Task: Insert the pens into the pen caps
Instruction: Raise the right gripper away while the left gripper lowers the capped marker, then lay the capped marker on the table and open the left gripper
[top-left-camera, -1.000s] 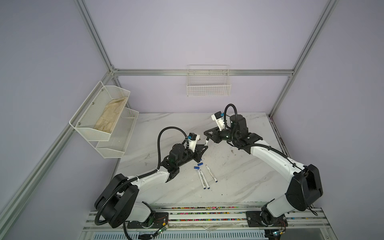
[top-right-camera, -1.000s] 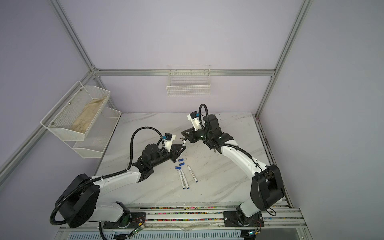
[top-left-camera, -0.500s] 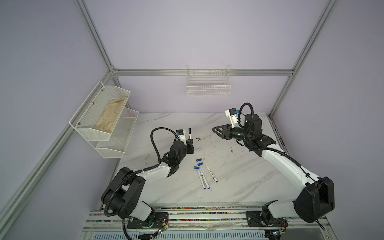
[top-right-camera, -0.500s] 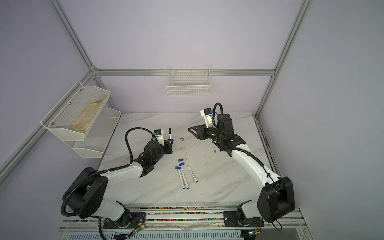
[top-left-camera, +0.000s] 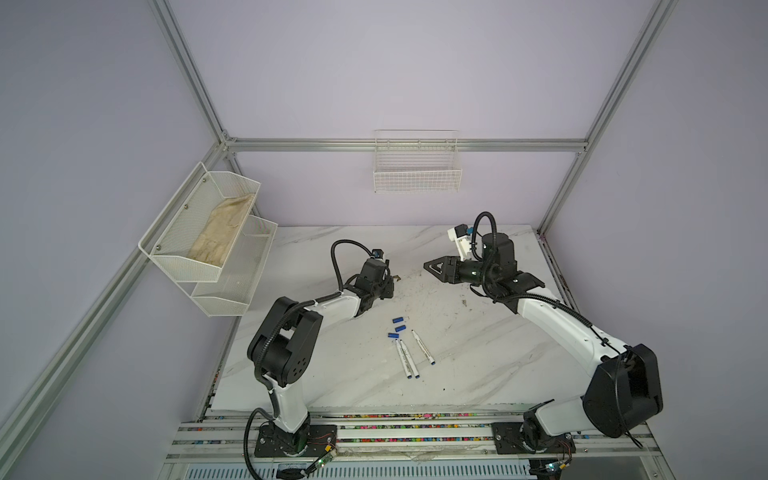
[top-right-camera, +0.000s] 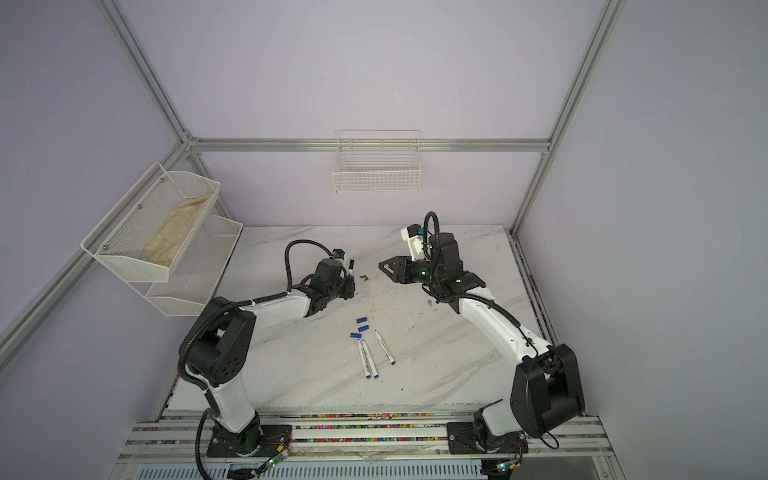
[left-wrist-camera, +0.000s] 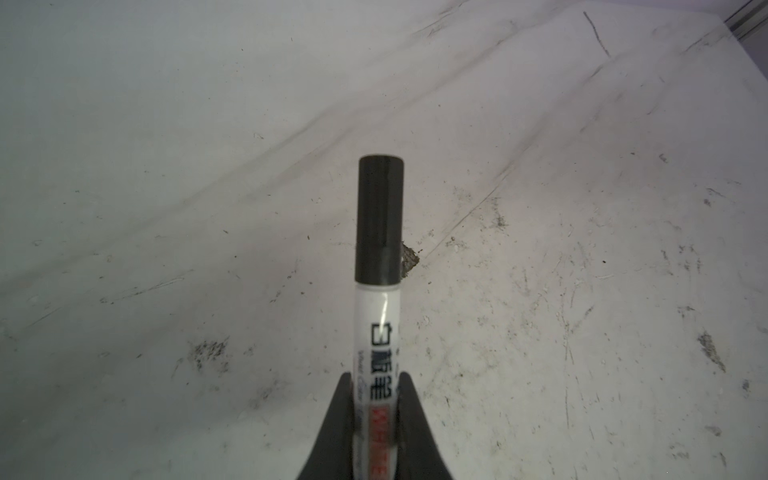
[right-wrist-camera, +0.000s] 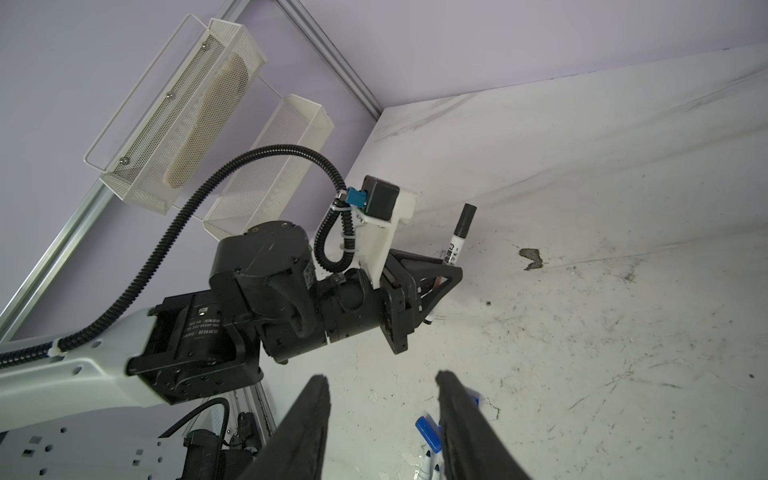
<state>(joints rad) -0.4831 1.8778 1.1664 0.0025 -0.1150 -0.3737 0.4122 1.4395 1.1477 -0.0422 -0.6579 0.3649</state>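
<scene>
I should next lower the white pen with my left gripper onto the tabletop (left-wrist-camera: 337, 296) beside the small brown scrap and release it, because the black cap (left-wrist-camera: 380, 216) already covers its far end.
My left gripper (left-wrist-camera: 377, 399) is shut on a white pen (left-wrist-camera: 377, 332) with dark lettering. A black pen cap (left-wrist-camera: 380, 216) sits on that pen's far end. This pen (top-right-camera: 351, 266) sticks up from the left gripper (top-right-camera: 347, 286) in a top view and also shows in the right wrist view as the capped pen (right-wrist-camera: 459, 237). My right gripper (right-wrist-camera: 382, 376) is open and empty, raised at the back right (top-left-camera: 432, 266). Three blue pen caps (top-left-camera: 398, 320) lie mid-table, with three uncapped pens (top-left-camera: 409, 359) just in front of them.
A two-tier white mesh shelf (top-left-camera: 208, 232) holding a beige cloth hangs on the left wall. A wire basket (top-left-camera: 415, 166) hangs on the back wall. A small brown scrap (left-wrist-camera: 409, 259) lies on the scuffed marble table (top-left-camera: 478, 353) near the held pen.
The two grippers met mid-table, then parted. My right gripper opened and drew back to the right. My left arm swung left, carrying the capped pen.
</scene>
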